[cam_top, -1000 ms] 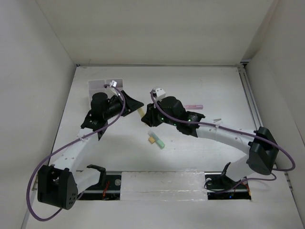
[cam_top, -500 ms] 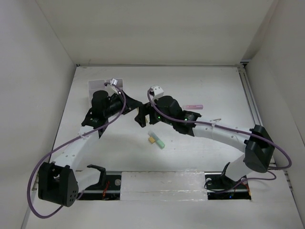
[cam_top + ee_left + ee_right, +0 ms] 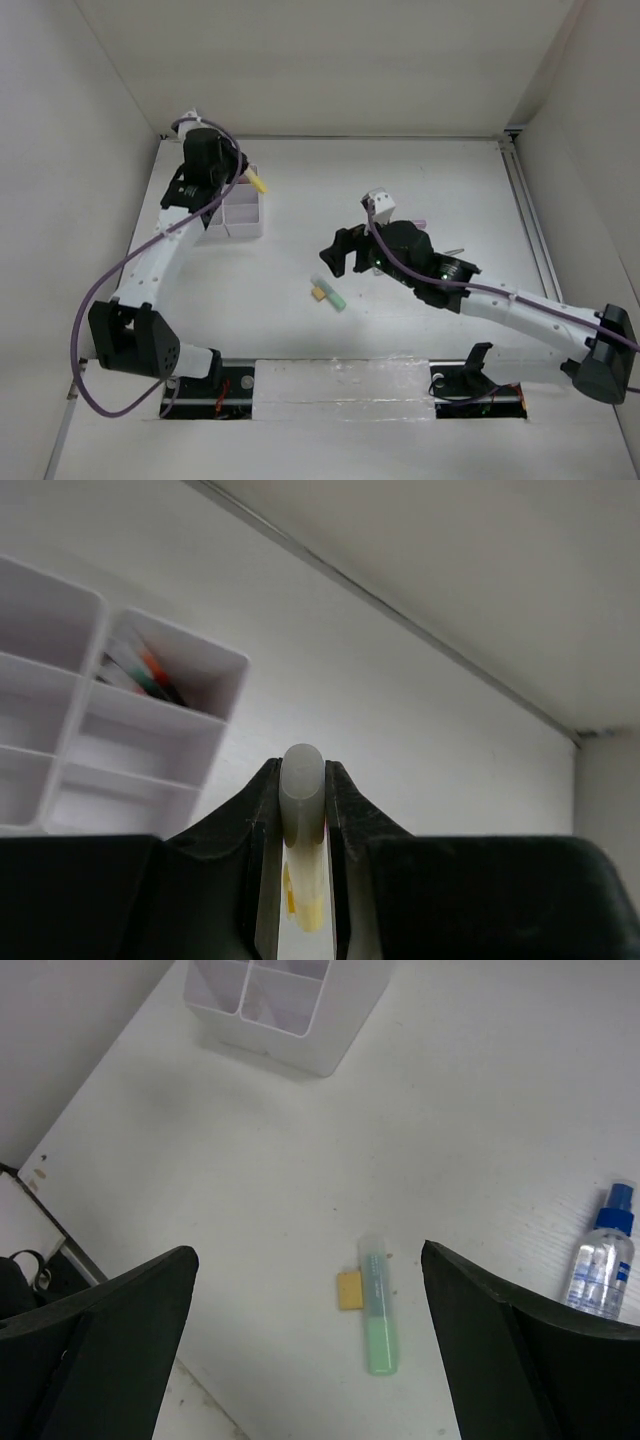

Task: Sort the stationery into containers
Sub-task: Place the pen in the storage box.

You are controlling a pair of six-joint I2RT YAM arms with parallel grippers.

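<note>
The left gripper will next turn, swing to the left in the top view and lower the yellow highlighter (image 3: 258, 183) into the empty far section of the tray beside the pens.
My left gripper (image 3: 248, 178) is shut on a yellow highlighter (image 3: 258, 183), held above the far right corner of the white organiser tray (image 3: 243, 226). In the left wrist view the highlighter (image 3: 302, 798) stands clamped between the fingers, and the tray (image 3: 208, 738) lies below left with red and dark pens (image 3: 150, 674) in one compartment. My right gripper (image 3: 340, 255) hangs open over mid-table, holding nothing. Under it lie a green highlighter (image 3: 379, 1312) and a tan eraser (image 3: 349, 1290), touching side by side. A blue-capped bottle (image 3: 603, 1262) lies on its side to the right.
A pink highlighter (image 3: 418, 222) lies behind the right arm, partly hidden by it. A thin dark item (image 3: 456, 251) lies beside that arm. White walls close in the table on the left, back and right.
The right gripper opened and drew back toward the right. The left arm swung from mid-table to the far left, carrying the yellow highlighter over the tray.
</note>
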